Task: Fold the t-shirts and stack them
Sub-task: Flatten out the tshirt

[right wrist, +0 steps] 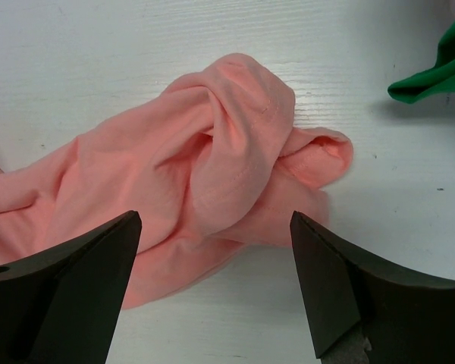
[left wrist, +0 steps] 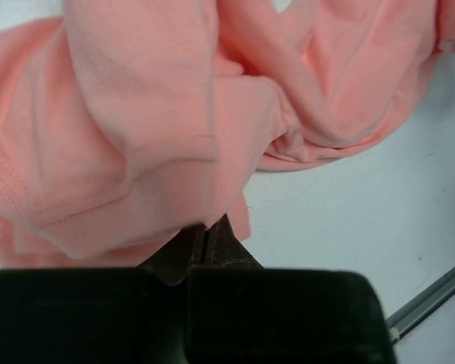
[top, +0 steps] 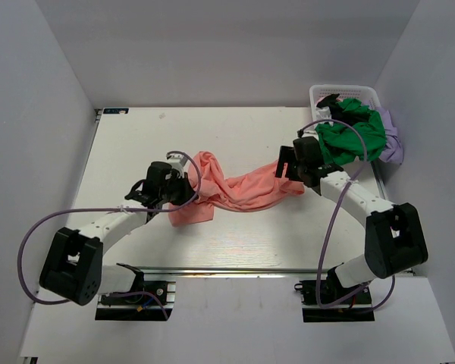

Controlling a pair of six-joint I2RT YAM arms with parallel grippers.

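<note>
The left gripper lifts next, carries the t-shirt's end outward, then lowers and releases it on the bare table by the table's far edge (top: 169, 118). The cloth lies crumpled.
The salmon-pink t-shirt (top: 235, 189) lies crumpled and stretched across the middle of the table. My left gripper (top: 183, 189) is shut on its left end; the left wrist view shows the cloth (left wrist: 136, 129) bunched over the closed gripper (left wrist: 205, 231). My right gripper (top: 288, 168) is open and empty just above the shirt's right end, whose folded lump (right wrist: 235, 159) lies between and beyond the gripper (right wrist: 216, 227). A bright green t-shirt (top: 353, 136) spills from the basket, with a lilac one (top: 393, 144) beside it and a dark one (top: 330, 101) behind.
The white lattice basket (top: 341, 91) stands at the table's back right corner. A green cloth edge (right wrist: 432, 76) shows at the right wrist view's top right. The table's metal front rail (top: 235, 270) runs along the near edge.
</note>
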